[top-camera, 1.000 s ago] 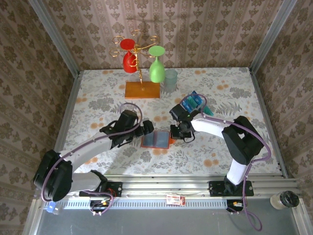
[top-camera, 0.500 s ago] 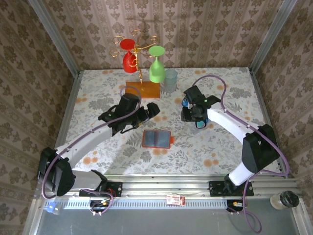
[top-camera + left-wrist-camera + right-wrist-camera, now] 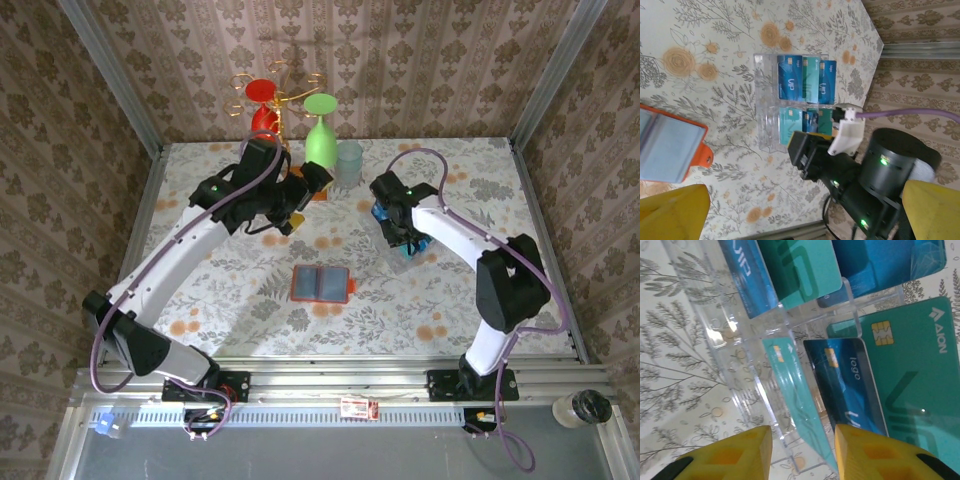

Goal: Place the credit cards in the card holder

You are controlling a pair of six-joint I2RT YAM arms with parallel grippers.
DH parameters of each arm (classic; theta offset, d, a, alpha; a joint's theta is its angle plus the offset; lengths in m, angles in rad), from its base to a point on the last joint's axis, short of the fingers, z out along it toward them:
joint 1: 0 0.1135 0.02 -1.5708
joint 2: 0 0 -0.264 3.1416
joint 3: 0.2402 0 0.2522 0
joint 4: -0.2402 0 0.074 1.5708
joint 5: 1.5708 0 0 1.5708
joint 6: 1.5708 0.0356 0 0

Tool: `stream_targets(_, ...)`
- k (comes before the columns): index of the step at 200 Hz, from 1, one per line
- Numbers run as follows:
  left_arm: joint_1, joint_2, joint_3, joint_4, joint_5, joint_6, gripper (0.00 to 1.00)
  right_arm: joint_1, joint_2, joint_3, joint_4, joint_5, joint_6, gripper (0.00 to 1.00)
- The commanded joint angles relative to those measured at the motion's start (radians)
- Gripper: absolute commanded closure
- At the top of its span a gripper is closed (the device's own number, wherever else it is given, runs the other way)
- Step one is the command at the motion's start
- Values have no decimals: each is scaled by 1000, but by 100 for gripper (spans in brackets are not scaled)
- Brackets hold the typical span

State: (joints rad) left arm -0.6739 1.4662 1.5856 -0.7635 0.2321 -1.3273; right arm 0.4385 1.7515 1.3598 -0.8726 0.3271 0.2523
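Observation:
The open fingers of my right gripper need to come down next, astride the near end of the thin teal card, then close on the card.
The card holder (image 3: 322, 285) is an orange wallet lying open on the floral table, its grey-blue pockets facing up; its corner also appears in the left wrist view (image 3: 667, 150). Several blue and teal credit cards (image 3: 805, 80) stand in a clear plastic rack (image 3: 769, 115). My right gripper (image 3: 403, 238) hovers over that rack. Its yellow fingers (image 3: 735, 455) are open, one on each side of a teal card (image 3: 790, 390) without pinching it. A blue card (image 3: 845, 385) stands just beside. My left gripper (image 3: 305, 195) is raised at the back, wide open and empty (image 3: 805, 212).
A wooden stand (image 3: 290, 185) at the back carries a red glass (image 3: 263, 110) and a green glass (image 3: 320, 135), with a clear cup (image 3: 349, 162) beside it. Patterned walls close in on three sides. Bare tabletop lies around the wallet.
My right gripper left the wallet, moved back to the rack and opened over a teal card. My left arm lifted away from the wallet toward the back.

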Motion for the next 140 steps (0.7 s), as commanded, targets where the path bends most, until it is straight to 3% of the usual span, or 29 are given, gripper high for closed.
stream_targets(1,-7,7,56,-76,24,-54,0,-12,38,33,-41,75,-36,62)
stream_targets(68,-13,37,161,-89,5,-31,0,-14,96,32,-21,31,-35,64)
stream_targets(140,5,24,119,-42,32,-47,0,-13,98,34,-18,-11,-40,91)
